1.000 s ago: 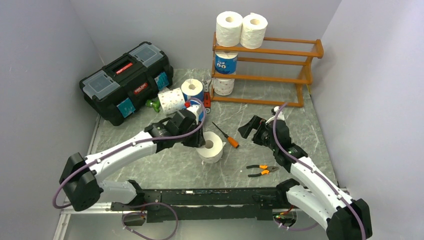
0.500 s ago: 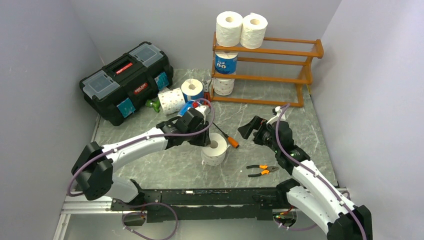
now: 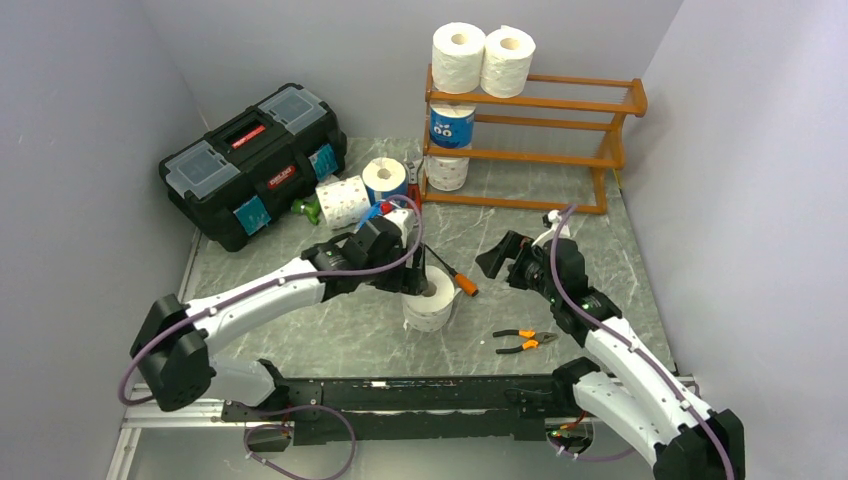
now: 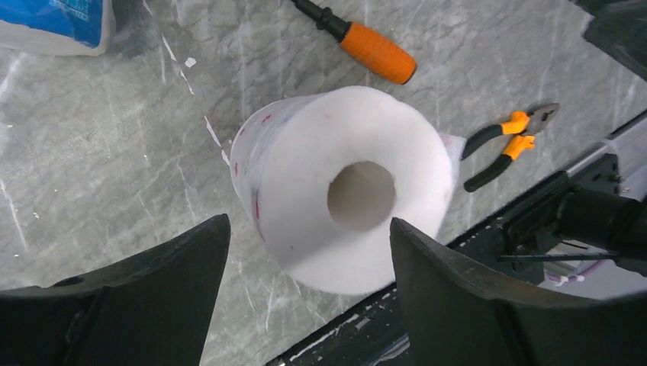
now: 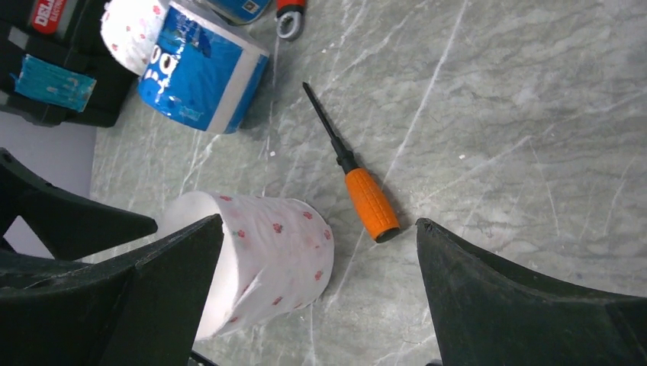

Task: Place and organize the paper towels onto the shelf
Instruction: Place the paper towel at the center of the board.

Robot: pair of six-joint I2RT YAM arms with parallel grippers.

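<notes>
I will move my right gripper to the left in the top view and down over the roll's rim by the screwdriver, as the roll's core hole faces up.
A white paper towel roll with small red dots stands on end on the marble table, its core hole facing up. My left gripper hovers over it, open, with one finger on each side and neither touching. My right gripper is open and empty to the right of the roll. The shelf at the back holds two white rolls on top, a blue roll on the middle tier and a white roll at the bottom. A dotted white roll and a blue roll sit by the toolbox.
A black toolbox stands at the back left. An orange-handled screwdriver lies just right of the near roll, and orange pliers lie near the front edge. Small tools lie between the blue roll and the shelf. Grey walls close in both sides.
My left gripper carried the white roll slightly right, then opened and let go; the roll now stands free on the table. The right arm has not moved.
</notes>
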